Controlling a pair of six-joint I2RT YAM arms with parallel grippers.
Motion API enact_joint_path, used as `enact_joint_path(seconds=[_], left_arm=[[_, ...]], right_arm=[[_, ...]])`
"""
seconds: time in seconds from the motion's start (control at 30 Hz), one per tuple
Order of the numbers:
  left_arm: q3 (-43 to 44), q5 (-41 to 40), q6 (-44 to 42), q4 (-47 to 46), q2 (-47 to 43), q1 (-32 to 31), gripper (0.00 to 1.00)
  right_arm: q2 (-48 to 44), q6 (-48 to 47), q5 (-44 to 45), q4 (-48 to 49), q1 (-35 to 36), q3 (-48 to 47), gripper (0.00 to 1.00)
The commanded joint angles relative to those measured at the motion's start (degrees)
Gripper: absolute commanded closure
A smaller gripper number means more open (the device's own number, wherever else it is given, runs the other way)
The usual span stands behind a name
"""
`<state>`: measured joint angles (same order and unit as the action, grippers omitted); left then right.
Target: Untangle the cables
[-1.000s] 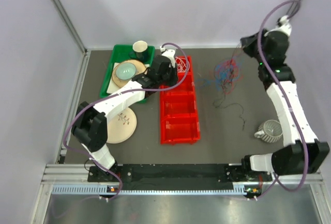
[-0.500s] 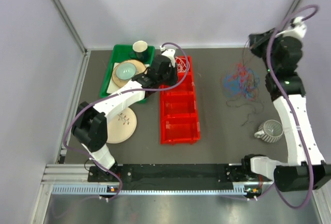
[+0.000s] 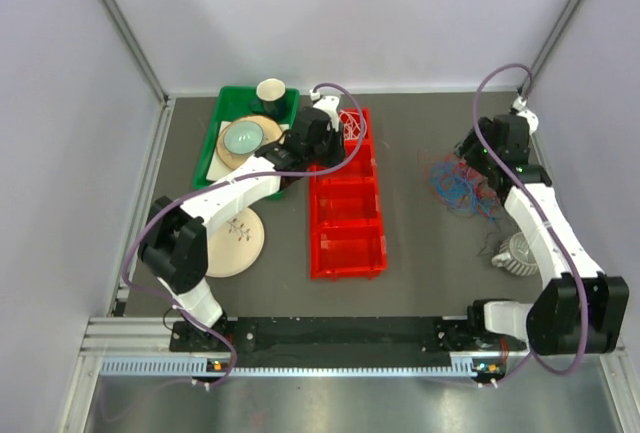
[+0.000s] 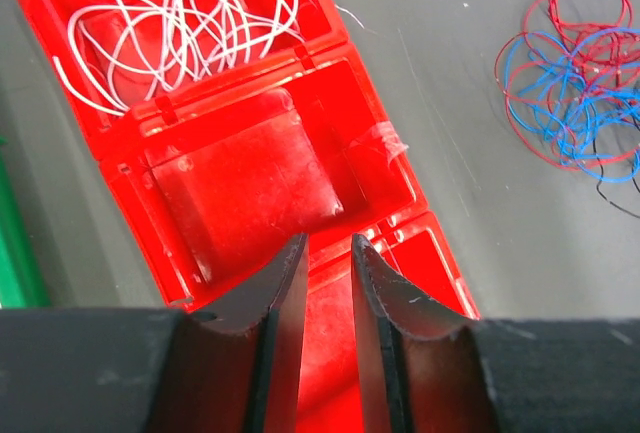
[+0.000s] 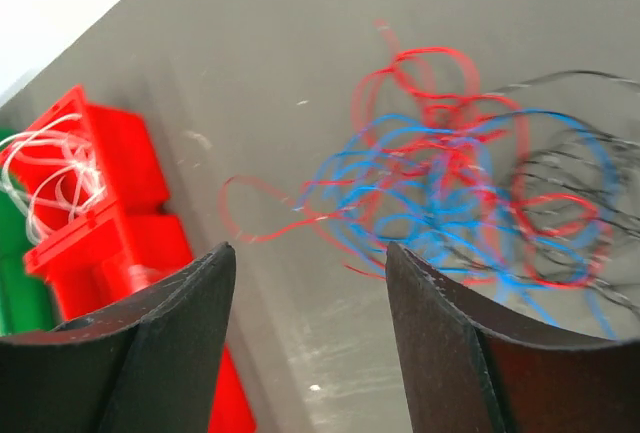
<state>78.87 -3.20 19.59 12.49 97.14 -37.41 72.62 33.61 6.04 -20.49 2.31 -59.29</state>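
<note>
My right gripper shifts across and down onto the black cable's loops next, since they spread past the tangle's side away from the bin.
A tangle of thin red, blue and black cables lies on the grey table at the right. It also shows in the right wrist view and the left wrist view. My right gripper is open just above the tangle's left side, with nothing between its fingers. Loose white cables fill the far compartment of the red bin. My left gripper hovers over the bin's second compartment, its jaws a narrow gap apart and empty.
A green tray with bowls, a plate and a cup sits left of the bin. A patterned plate lies on the table in front of it. A grey mug stands near the right arm.
The right arm came down from its raised pose and its jaws opened. The cable tangle shifted right and now rests on the table. The left arm stayed put.
</note>
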Motion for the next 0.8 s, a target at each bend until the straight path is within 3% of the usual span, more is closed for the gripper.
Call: enact_joint_path(seconds=[0.0, 0.07, 0.13, 0.2, 0.33, 0.5, 0.77], left_arm=[[-0.8, 1.8, 0.6, -2.2, -2.0, -0.2, 0.7], [-0.9, 2.1, 0.6, -2.2, -1.9, -0.3, 0.7], [-1.0, 2.4, 0.6, -2.1, -1.8, -0.3, 0.7], [-1.1, 2.4, 0.8, -2.4, -1.8, -0.2, 0.7], [-2.1, 2.9, 1.7, -3.4, -1.6, -0.3, 0.7], [-2.4, 4.9, 2.2, -3.5, -1.4, -0.3, 0.7], [-3.4, 6.0, 2.5, -4.8, -1.4, -0.3, 0.69]], right_arm=[[-5.1, -1.0, 5.1, 0.8, -3.7, 5.7, 0.38], [-5.5, -0.5, 8.1, -0.5, -4.2, 7.3, 0.36], [-5.6, 2.0, 13.4, -1.5, -4.9, 10.1, 0.2], [-5.0, 6.0, 12.4, -0.6, -8.3, 12.8, 0.16], [0.1, 6.7, 5.1, 2.0, -11.8, 11.5, 0.18], [5.3, 6.8, 7.1, 4.2, -13.1, 8.2, 0.31], [16.3, 5.6, 5.1, 7.9, -15.4, 2.0, 0.38]])
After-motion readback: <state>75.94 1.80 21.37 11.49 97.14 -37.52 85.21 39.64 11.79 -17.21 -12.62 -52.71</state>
